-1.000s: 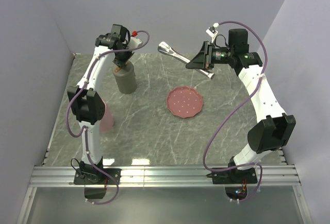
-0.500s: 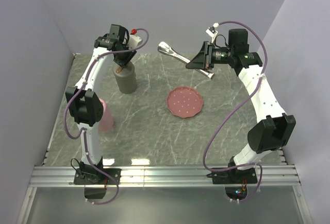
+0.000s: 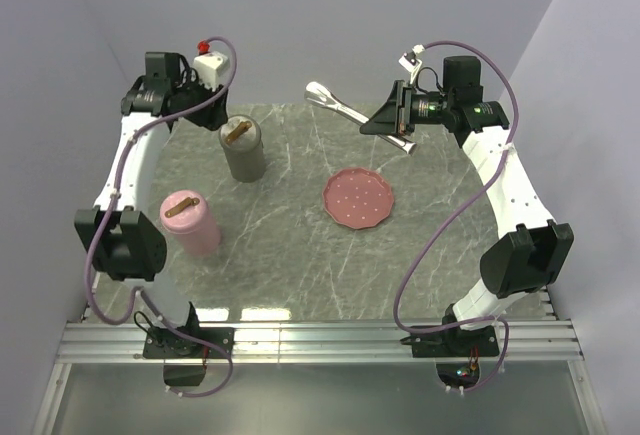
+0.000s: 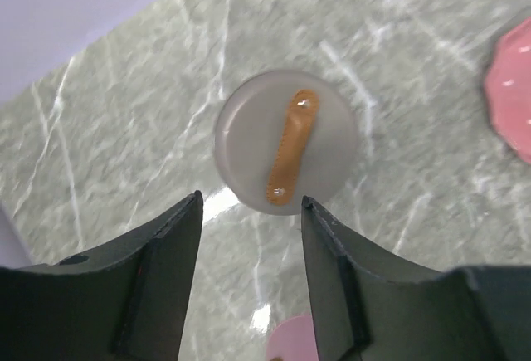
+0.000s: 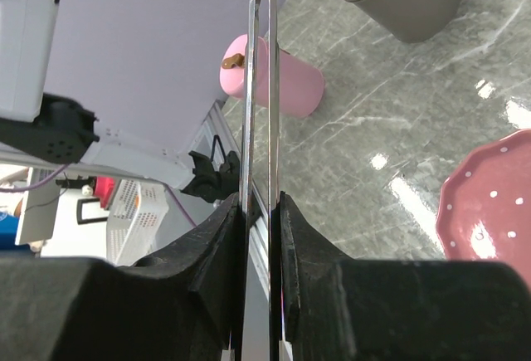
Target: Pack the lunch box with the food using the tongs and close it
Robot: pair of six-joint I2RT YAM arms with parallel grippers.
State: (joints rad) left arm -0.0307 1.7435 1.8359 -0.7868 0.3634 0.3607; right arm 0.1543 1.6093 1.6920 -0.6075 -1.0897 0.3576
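Observation:
Next I need to lower my left gripper to its right in the top view, fingers astride the shut lid's brown strap handle (image 3: 238, 133) (image 4: 291, 148), since the handle sits below there.
The lunch box (image 3: 242, 147) is a grey round tub standing at the back left, its lid (image 4: 286, 141) on and topped by a brown strap handle (image 4: 292, 147). My left gripper (image 3: 187, 107) hovers up and to the left of it, open, with nothing between its fingers (image 4: 249, 203). My right gripper (image 3: 398, 120) is raised at the back right, shut on the slim metal tongs (image 3: 335, 105), whose two arms run up between its fingers (image 5: 261, 199) in the right wrist view (image 5: 259, 87). The food is out of view; the pink plate (image 3: 358, 198) looks bare.
A pink round tub (image 3: 190, 222) with a brown handle on its lid stands near the left arm, in front of the grey one, and also shows in the right wrist view (image 5: 278, 79). Walls close off the back and both sides. A metal rail runs along the near edge.
My left gripper has let go of the grey lid's handle, opened wider and swung up and back to the left, uncovering the pink tub. The right arm and tongs have held still.

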